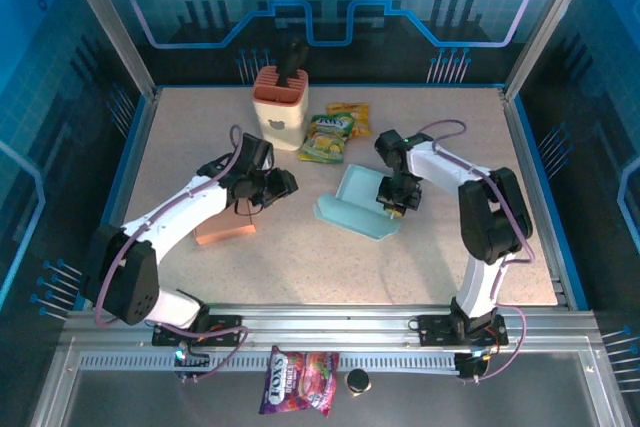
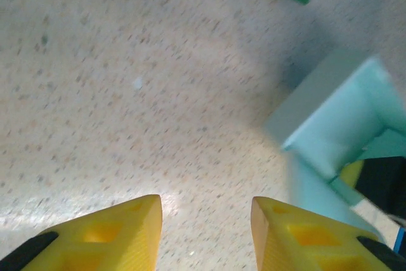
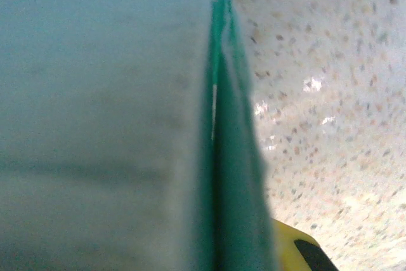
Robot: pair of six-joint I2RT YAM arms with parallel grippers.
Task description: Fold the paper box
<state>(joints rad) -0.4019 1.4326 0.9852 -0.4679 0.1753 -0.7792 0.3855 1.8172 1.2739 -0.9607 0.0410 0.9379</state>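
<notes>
My right gripper swings back toward the front bar next, turning the box (image 1: 358,202) with it, and releases the box's side, since bare tabletop lies back of my right gripper.
The paper box (image 1: 358,202) is pale teal and lies partly folded in the middle of the table, its walls half raised. My right gripper (image 1: 394,201) is shut on the box's right wall. In the right wrist view that wall (image 3: 108,125) stands close up with a darker green folded edge, and one yellow finger (image 3: 297,245) shows behind it. My left gripper (image 1: 284,185) hovers left of the box, apart from it. Its yellow fingers (image 2: 120,233) stand open over bare table, with the box (image 2: 342,125) ahead to the right.
An orange block (image 1: 225,233) lies under the left arm. A cream and orange holder (image 1: 279,107) stands at the back, with two snack packets (image 1: 329,137) beside it. Another packet (image 1: 298,382) and a black cap (image 1: 357,380) lie on the front rail.
</notes>
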